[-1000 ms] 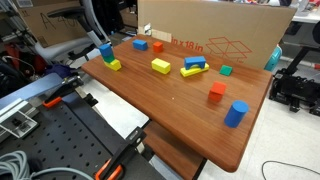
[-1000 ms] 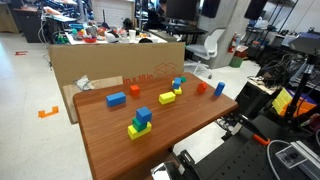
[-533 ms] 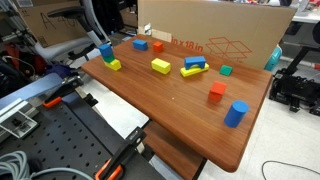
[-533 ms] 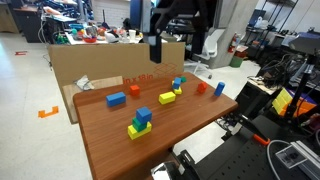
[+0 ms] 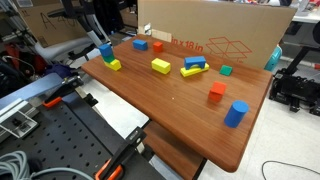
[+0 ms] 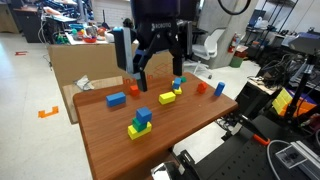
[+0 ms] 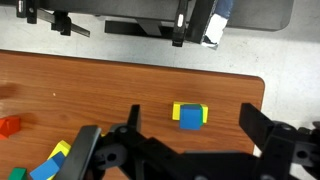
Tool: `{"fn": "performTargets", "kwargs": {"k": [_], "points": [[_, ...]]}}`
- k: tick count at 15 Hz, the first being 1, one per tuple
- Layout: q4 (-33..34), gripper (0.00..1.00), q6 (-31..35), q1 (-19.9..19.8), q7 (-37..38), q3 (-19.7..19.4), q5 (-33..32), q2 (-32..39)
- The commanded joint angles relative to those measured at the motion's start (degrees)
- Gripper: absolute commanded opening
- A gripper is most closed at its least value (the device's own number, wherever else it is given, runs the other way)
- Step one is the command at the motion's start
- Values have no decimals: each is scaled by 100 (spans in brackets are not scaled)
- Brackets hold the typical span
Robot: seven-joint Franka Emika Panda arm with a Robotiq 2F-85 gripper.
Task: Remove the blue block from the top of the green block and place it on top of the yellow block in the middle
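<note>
My open gripper will go down over the blue block [image 6: 143,116] [image 7: 190,115] with one finger on each side, because the block is below my gripper, between its fingers.
The blue block [image 6: 143,116] sits on the green block [image 6: 135,131] near the table's front corner; the stack also shows in an exterior view [image 5: 106,50]. In the wrist view the blue block [image 7: 190,115] covers most of the green block [image 7: 176,112]. The yellow block [image 6: 167,98] lies mid-table, also seen in an exterior view [image 5: 161,66]. My gripper [image 6: 159,75] hangs high above the table, open and empty. In the wrist view its fingers [image 7: 189,132] frame the stack from well above.
A cardboard box [image 5: 215,35] walls the table's far side. A blue block [image 5: 141,44], an orange block [image 5: 158,46], stacked blue and yellow bars [image 5: 194,66], a teal cube [image 5: 226,70], a red cube [image 5: 217,93] and a blue cylinder [image 5: 235,114] are scattered around.
My arm has come down and now fills the upper middle of one exterior view. No block has moved.
</note>
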Motion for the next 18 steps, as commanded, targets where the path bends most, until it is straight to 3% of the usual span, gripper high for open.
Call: {"fn": "performTargets", "kwargs": {"k": [1,10,18], "points": [[306,100,-9,216,53,-233,-176,409],[638,100,515,617,469,-548,-498,1027],[1006,100,348,774,523,-768,-505,1595]]}}
